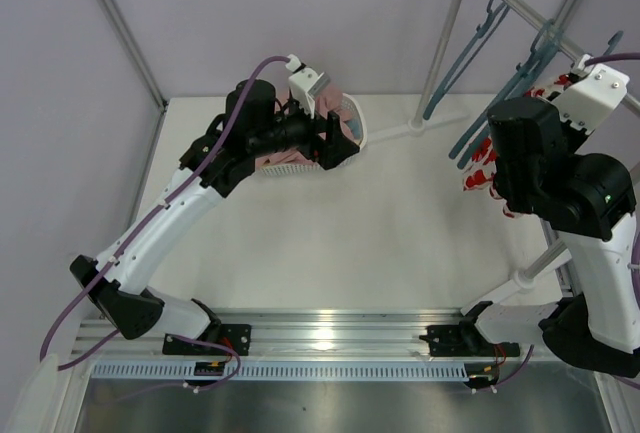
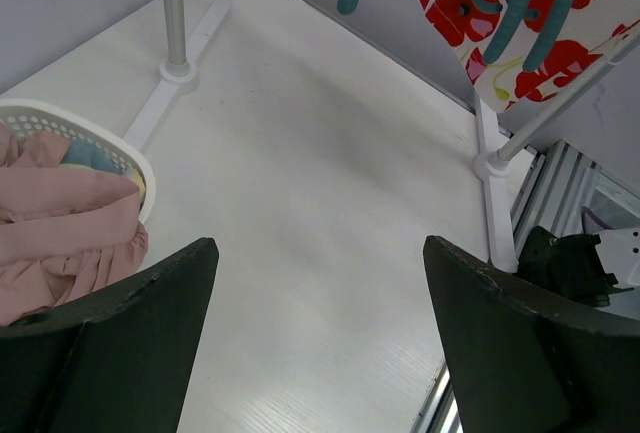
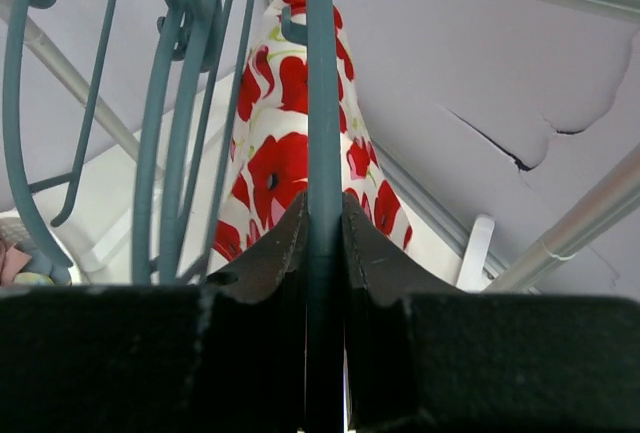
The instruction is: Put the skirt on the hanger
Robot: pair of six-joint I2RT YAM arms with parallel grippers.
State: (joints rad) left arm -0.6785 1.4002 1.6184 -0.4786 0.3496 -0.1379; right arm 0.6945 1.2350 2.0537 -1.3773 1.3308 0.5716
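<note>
The skirt (image 1: 482, 168) already hangs on the teal hanger's bar, so my right gripper will move slightly back along the rack's bar, away from the other hangers, and then open off the teal hanger's bar.
The skirt (image 3: 275, 168), white with red poppies, hangs at the rack on the right, draped over a teal hanger (image 3: 322, 103). My right gripper (image 3: 323, 215) is shut on a straight bar of that hanger, with the skirt just beyond the fingertips. In the top view the skirt (image 1: 482, 168) shows beside my right arm, whose fingers are hidden under the wrist. My left gripper (image 2: 315, 243) is open and empty, held above the table next to the basket; it also shows in the top view (image 1: 335, 138). From the left wrist, the skirt (image 2: 445, 13) and hanger (image 2: 530, 13) are far off.
A white basket (image 2: 110, 143) holds a dusty-pink garment (image 2: 60, 233) at the back left (image 1: 355, 123). Several more teal hangers (image 1: 480, 43) hang from the rack rail (image 1: 520, 3). The rack's posts and white feet (image 2: 490, 163) stand on the table.
</note>
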